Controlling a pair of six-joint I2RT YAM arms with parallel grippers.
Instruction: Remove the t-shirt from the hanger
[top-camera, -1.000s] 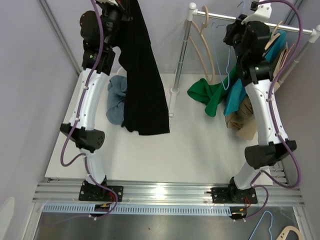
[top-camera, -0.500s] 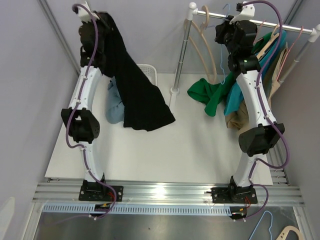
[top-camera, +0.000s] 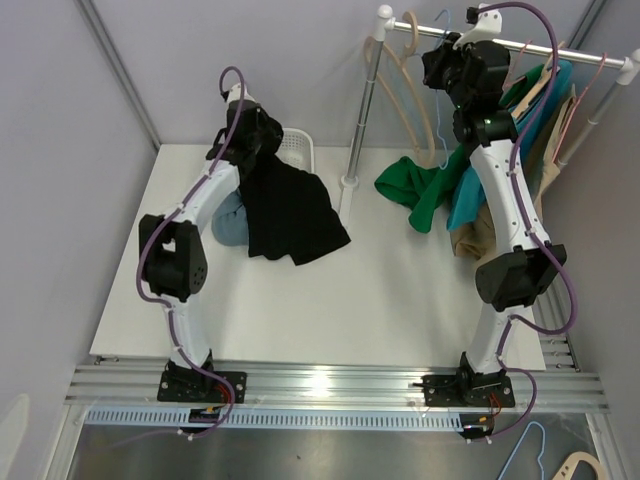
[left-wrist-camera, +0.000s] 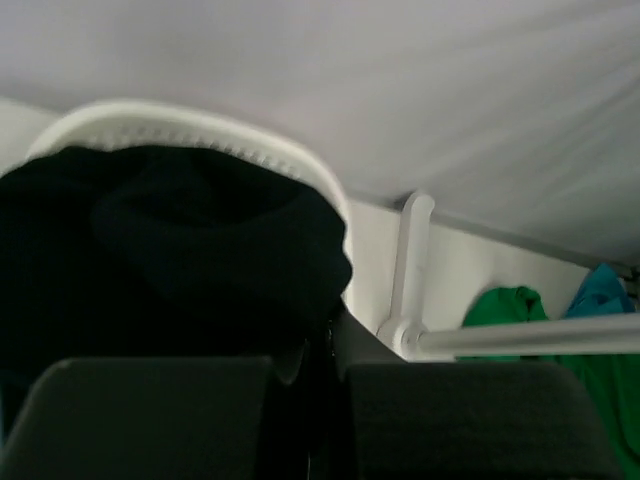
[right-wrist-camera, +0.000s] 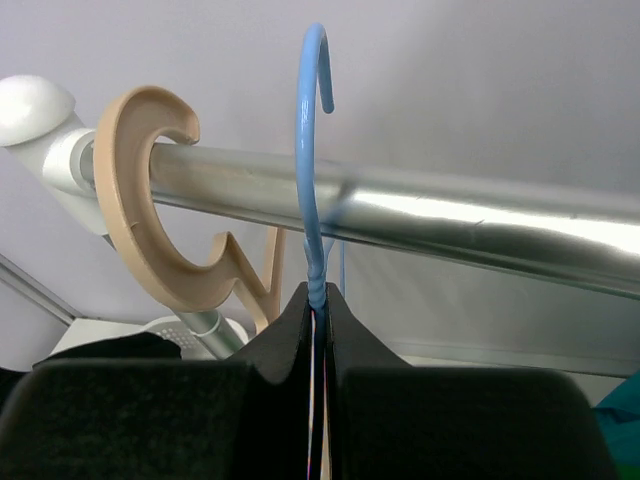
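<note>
The blue hook is still above the metal bar. My right gripper should move down and toward the wooden hanger, put the hook over the bar and let it go.
The black t-shirt (top-camera: 290, 210) hangs from my left gripper (top-camera: 250, 128), which is shut on its upper edge. The cloth drapes over a white basket (top-camera: 295, 143) and spreads onto the table. In the left wrist view the t-shirt (left-wrist-camera: 180, 250) fills the basket's rim (left-wrist-camera: 200, 125) just ahead of my left gripper (left-wrist-camera: 320, 350). My right gripper (top-camera: 447, 52) is up at the rail, shut on the neck of a bare blue wire hanger (right-wrist-camera: 312, 150). Its hook rises in front of the metal rail (right-wrist-camera: 450, 220). The right gripper (right-wrist-camera: 318, 300) pinches it just below the twist.
A wooden hanger (right-wrist-camera: 150, 220) hooks the rail left of the blue one. A green shirt (top-camera: 415, 190) and teal and tan garments (top-camera: 480, 200) hang at the right. A blue-grey garment (top-camera: 230, 225) lies beside the black one. The rack's upright (top-camera: 365, 100) stands mid-table.
My left arm has come down from high up, lowering the black t-shirt onto the basket and table. My right gripper has carried the blue hanger slightly down and left at the rail.
</note>
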